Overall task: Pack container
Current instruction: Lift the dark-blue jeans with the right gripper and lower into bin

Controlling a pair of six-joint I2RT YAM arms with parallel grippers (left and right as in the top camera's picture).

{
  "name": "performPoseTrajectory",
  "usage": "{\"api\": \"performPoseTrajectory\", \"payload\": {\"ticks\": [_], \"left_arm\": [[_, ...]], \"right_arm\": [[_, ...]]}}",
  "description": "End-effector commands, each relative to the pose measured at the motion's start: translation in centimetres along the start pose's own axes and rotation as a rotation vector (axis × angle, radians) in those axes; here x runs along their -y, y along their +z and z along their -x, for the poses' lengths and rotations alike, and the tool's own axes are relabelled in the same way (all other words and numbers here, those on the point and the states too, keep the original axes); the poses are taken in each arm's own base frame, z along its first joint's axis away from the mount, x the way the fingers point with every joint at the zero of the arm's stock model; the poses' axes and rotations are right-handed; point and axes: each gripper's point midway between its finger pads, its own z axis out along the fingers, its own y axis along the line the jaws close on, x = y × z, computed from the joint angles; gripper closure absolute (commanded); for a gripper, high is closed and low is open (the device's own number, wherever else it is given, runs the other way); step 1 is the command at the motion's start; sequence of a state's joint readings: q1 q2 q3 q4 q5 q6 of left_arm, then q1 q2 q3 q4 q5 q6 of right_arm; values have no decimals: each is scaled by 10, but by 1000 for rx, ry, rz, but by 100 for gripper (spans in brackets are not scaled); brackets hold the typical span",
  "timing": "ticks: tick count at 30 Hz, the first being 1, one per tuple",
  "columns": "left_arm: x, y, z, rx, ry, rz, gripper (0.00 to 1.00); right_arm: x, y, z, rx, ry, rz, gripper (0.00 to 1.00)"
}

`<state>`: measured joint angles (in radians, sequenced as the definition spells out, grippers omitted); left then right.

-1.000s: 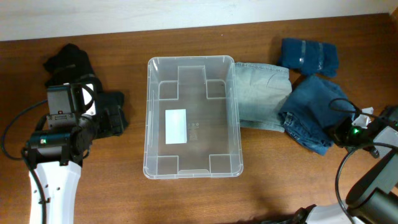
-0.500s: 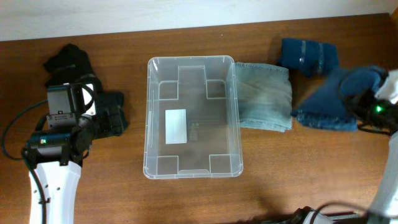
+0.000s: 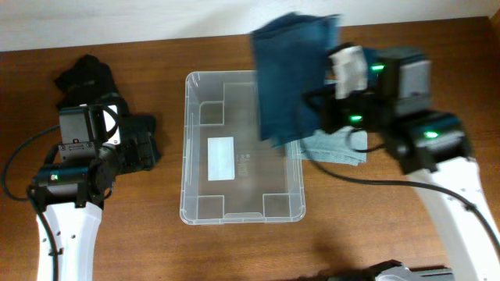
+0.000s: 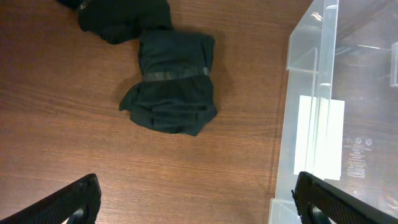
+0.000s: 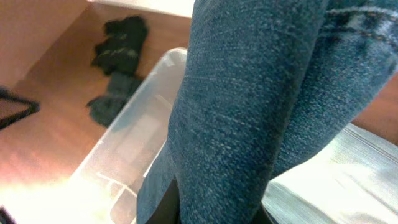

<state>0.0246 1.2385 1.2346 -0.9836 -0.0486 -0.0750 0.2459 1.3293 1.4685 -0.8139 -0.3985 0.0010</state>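
Note:
My right gripper should next move the jeans over, lower them and let them go, because the empty bottom of the container is below and to the left of my gripper in the overhead view.
The clear plastic container (image 3: 187, 140) sits mid-table with a white label (image 3: 221, 158) on its floor; its wall shows in the left wrist view (image 4: 311, 124) and the right wrist view (image 5: 134, 134). My right gripper (image 3: 324, 109) is shut on dark blue jeans (image 3: 289, 78) and holds them raised over the container's right rim; the denim fills the right wrist view (image 5: 249, 106) and hides the fingers. My left gripper (image 4: 198, 202) is open and empty above bare table left of the container, near a folded black garment (image 4: 174, 81).
Light blue folded jeans (image 3: 344, 148) lie on the table right of the container, partly under the right arm. Black clothes (image 3: 86, 78) lie at the far left, with another black bundle (image 3: 141, 144) beside the left arm.
My right gripper lifted the dark blue jeans off the table at the far right and carried them left, up over the container's right rim. The left arm has not moved.

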Motion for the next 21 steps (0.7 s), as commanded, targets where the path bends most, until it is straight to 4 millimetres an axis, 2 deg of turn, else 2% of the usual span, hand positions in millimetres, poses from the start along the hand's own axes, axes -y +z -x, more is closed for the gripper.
{"api": "performPoseTrajectory", "payload": {"ticks": [1,4,9,14,21], "left_arm": [[1,-4,7,20,-9,-4,1],[1,-4,7,20,-9,-4,1],[1,-4,7,20,-9,-4,1],[1,-4,7,20,-9,-4,1],[1,-4,7,20,-9,-3,1]], "right_arm": [[-22,37,18,14,-68,-9,96],[-29,88,11,-25,0,15,96],[-19,138,-5,-80,172,12,96],[-22,157,-16,-115,224,22,97],[-56,162,-26,-151,269,61,96]]}}
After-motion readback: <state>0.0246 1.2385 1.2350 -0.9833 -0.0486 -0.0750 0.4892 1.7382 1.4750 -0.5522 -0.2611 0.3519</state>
